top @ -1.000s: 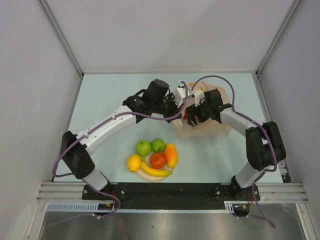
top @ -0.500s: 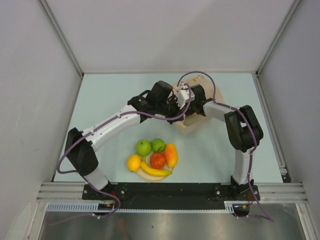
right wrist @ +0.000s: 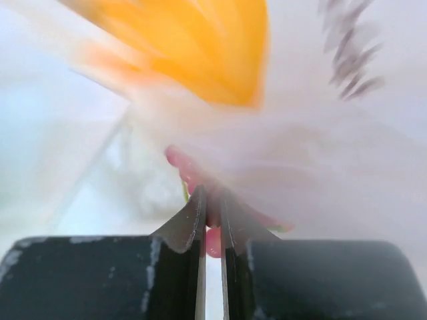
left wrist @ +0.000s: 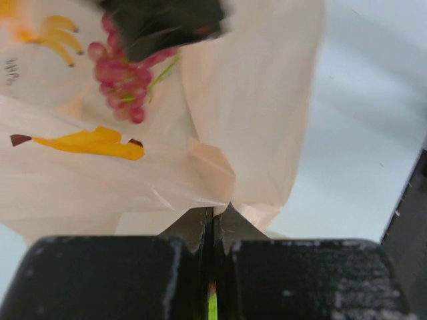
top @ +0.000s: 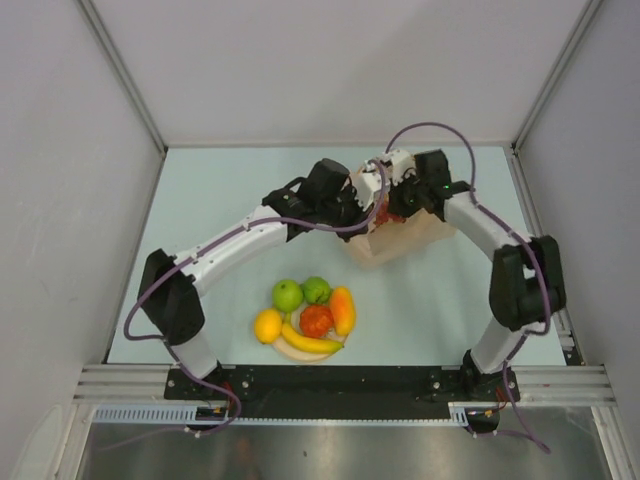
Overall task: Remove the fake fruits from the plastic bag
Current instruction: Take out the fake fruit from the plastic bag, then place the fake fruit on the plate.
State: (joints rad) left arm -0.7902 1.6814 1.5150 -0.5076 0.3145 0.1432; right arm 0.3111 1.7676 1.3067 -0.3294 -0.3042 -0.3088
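Observation:
My right gripper is holding the grapes and will lift and bring them back to release on top of the plated fruit [top: 304, 311]. That fruit lies back and to the gripper's left in the top view.
The peach-pink plastic bag [top: 400, 240] lies at the back of the table, right of centre. My left gripper [top: 362, 207] is shut on a pinched fold of its edge [left wrist: 213, 200]. My right gripper [top: 386, 212] reaches into the bag mouth, its jaws nearly together on a dark red grape bunch [right wrist: 212, 241]. In the left wrist view the grape bunch [left wrist: 120, 83] hangs under the right gripper's dark body. A green apple, another green piece [top: 287, 295] [top: 317, 289], a mango [top: 342, 310], a red-orange piece [top: 316, 320], a lemon [top: 268, 326] and a banana [top: 311, 343] lie on the plate [top: 288, 351].
The beige plate with fruit sits near the front edge, between the two arm bases. White walls close off the left, back and right sides. Purple cables loop over both wrists above the bag.
My right gripper's jaws have closed from wide open onto the grape bunch inside the bag, and the right arm has risen. The left gripper still holds the bag edge.

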